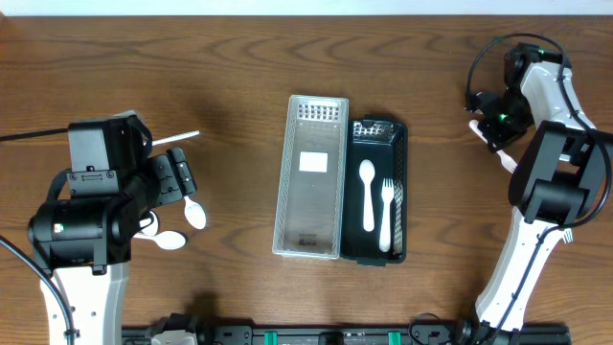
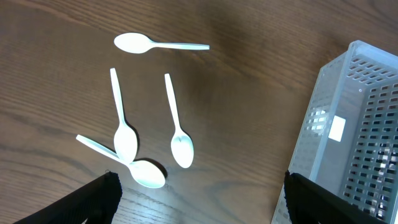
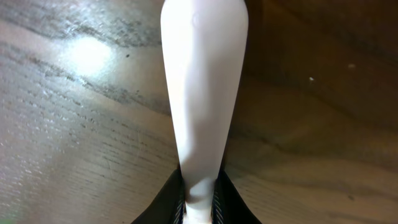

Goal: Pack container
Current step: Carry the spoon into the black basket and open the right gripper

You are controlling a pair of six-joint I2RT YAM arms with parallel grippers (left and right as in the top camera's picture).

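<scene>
My right gripper needs to lift, move left in the overhead view to the black container holding utensils, cross over its white spoon [image 1: 367, 192], lower and release.
A black container [image 1: 403, 192] at the table's middle holds a white spoon [image 1: 367, 192] and a white fork [image 1: 386, 211]. A clear perforated tray [image 1: 287, 172] lies against its left side and also shows in the left wrist view [image 2: 348, 124]. Several white spoons lie loose at the left [image 2: 181, 149] [image 2: 124, 140] [image 2: 147, 173] [image 2: 143, 43]. My left gripper [image 2: 200, 183] is open and empty, above the loose spoons. My right gripper [image 3: 200, 193] is shut on a white utensil handle [image 3: 202, 93] at the far right [image 1: 493, 120], low over the wood.
The table is brown wood. A thin white stick-like handle [image 1: 177, 139] pokes out beside my left arm. Black cables [image 1: 484, 57] loop above my right arm at the back right.
</scene>
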